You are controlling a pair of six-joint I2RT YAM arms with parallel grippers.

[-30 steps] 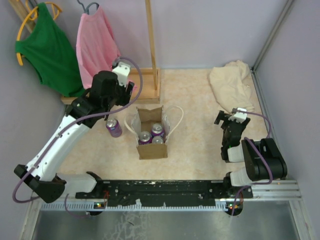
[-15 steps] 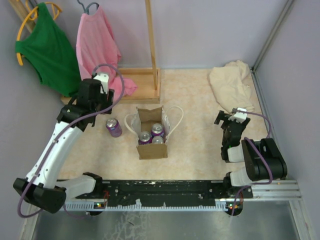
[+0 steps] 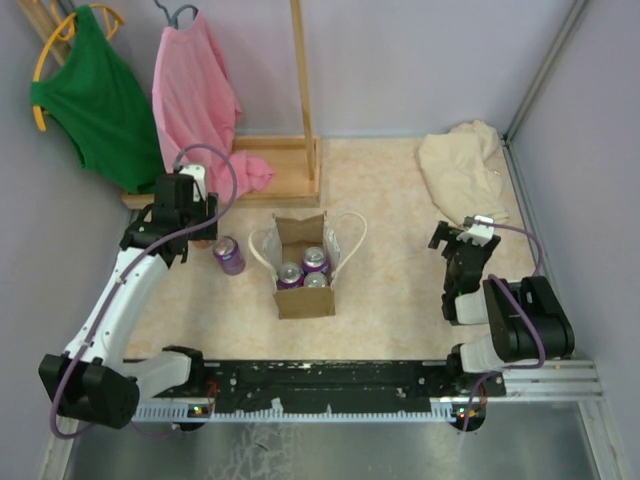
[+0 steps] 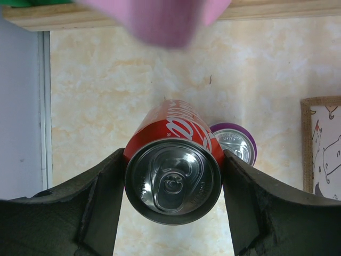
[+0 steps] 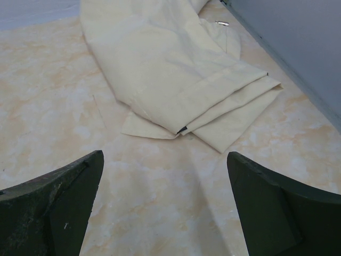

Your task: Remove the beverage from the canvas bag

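Note:
The tabletop is bare between the purple can and the bag (image 3: 303, 270), so I should move my left gripper to the right in the top view, lower it and let go.
The brown canvas bag (image 3: 303, 270) stands open mid-table with white loop handles; three purple cans (image 3: 305, 270) show inside it. My left gripper (image 3: 193, 232) is left of the bag, shut on a red cola can (image 4: 173, 178), seen top-on between both fingers (image 4: 90, 208) in the left wrist view. A purple can (image 3: 229, 255) stands on the table just right of it and also shows behind the red can (image 4: 237, 143). The bag's edge (image 4: 322, 146) is at the right of that view. My right gripper (image 3: 462, 240) is open and empty, far right of the bag.
A cream cloth (image 3: 462, 170) lies at the back right, just ahead of my right gripper (image 5: 165, 213). A wooden rack base (image 3: 270, 165) with pink (image 3: 195, 95) and green (image 3: 95, 95) garments stands at the back left, the pink one hanging close above my left gripper.
My left arm has swung left and down from beside the bag's rear corner, and now hangs left of the loose purple can. The right arm has not moved.

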